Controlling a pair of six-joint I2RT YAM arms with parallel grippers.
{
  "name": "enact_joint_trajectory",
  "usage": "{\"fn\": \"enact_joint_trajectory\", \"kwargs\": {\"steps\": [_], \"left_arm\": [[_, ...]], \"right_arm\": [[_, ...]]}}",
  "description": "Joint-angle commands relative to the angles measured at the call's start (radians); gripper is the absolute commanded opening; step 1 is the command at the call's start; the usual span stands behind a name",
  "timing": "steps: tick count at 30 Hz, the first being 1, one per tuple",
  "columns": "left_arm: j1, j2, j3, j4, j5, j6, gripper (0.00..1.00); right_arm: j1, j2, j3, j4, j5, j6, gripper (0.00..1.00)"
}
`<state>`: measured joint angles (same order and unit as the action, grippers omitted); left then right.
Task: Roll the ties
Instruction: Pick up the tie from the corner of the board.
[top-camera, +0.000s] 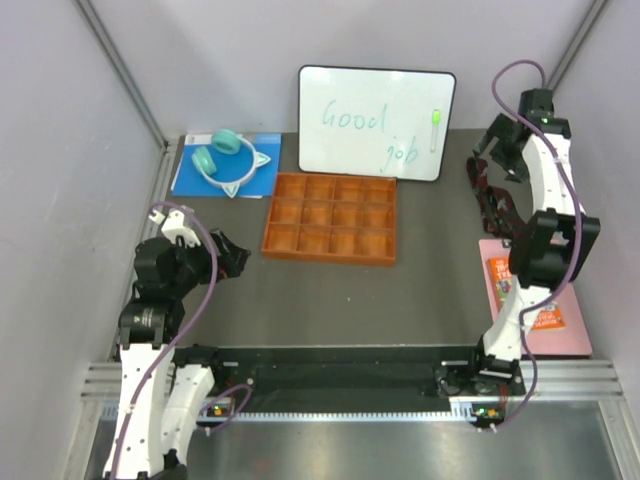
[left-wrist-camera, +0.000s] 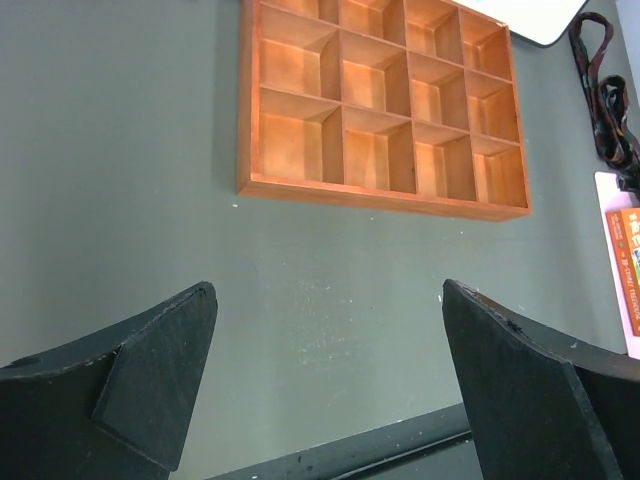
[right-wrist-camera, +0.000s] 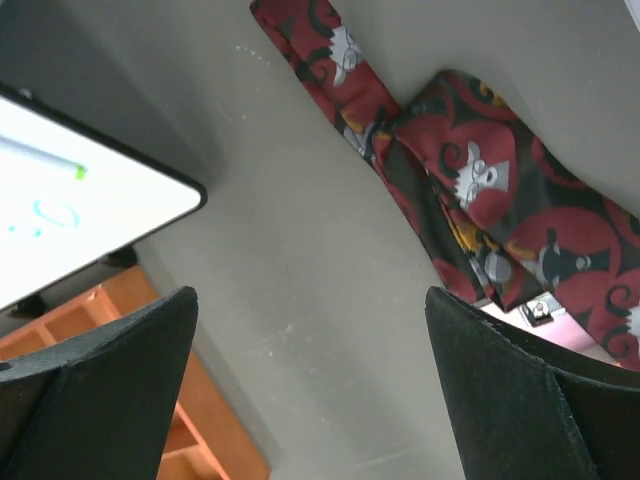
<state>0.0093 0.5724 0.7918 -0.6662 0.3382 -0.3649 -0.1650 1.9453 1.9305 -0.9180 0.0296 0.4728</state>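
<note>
I will next lower my right gripper onto the overlap (top-camera: 487, 192) (right-wrist-camera: 394, 138) where the tie's wide part crosses its narrow part. My open fingers can take both layers of the tie together there.
A dark maroon-red tie (top-camera: 490, 203) with a black pattern lies unrolled and loosely folded on the grey table at the right, between the whiteboard and the pink pad. In the right wrist view the tie (right-wrist-camera: 470, 190) fills the upper right, beyond the fingertips. My right gripper (top-camera: 497, 152) is open and empty, hovering over the tie's far end; it also shows in its own view (right-wrist-camera: 310, 295). My left gripper (top-camera: 233, 256) is open and empty at the left, far from the tie. In the left wrist view (left-wrist-camera: 328, 292) the tie (left-wrist-camera: 605, 100) shows at the far right.
An orange wooden tray (top-camera: 330, 218) with several empty cells sits mid-table, also seen in the left wrist view (left-wrist-camera: 250, 120). A whiteboard (top-camera: 375, 122) leans at the back. Teal headphones (top-camera: 225, 158) lie on a blue book back left. A pink pad (top-camera: 560, 335) with an orange card lies right.
</note>
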Motion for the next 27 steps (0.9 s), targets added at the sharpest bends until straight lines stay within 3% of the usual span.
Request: {"fn": "enact_joint_trajectory", "kwargs": {"steps": [1, 12, 27], "left_arm": [[-0.002, 0.006, 0.0, 0.036, -0.011, -0.003, 0.99], [-0.002, 0.014, -0.002, 0.036, -0.01, -0.003, 0.99], [0.0, 0.018, -0.002, 0.039, -0.005, -0.002, 0.99]], "right_arm": [[0.019, 0.082, 0.163, -0.05, 0.064, -0.026, 0.95], [0.056, 0.302, 0.226, -0.044, 0.174, -0.022, 0.94], [0.053, 0.441, 0.232, 0.007, 0.279, -0.01, 0.7]]}}
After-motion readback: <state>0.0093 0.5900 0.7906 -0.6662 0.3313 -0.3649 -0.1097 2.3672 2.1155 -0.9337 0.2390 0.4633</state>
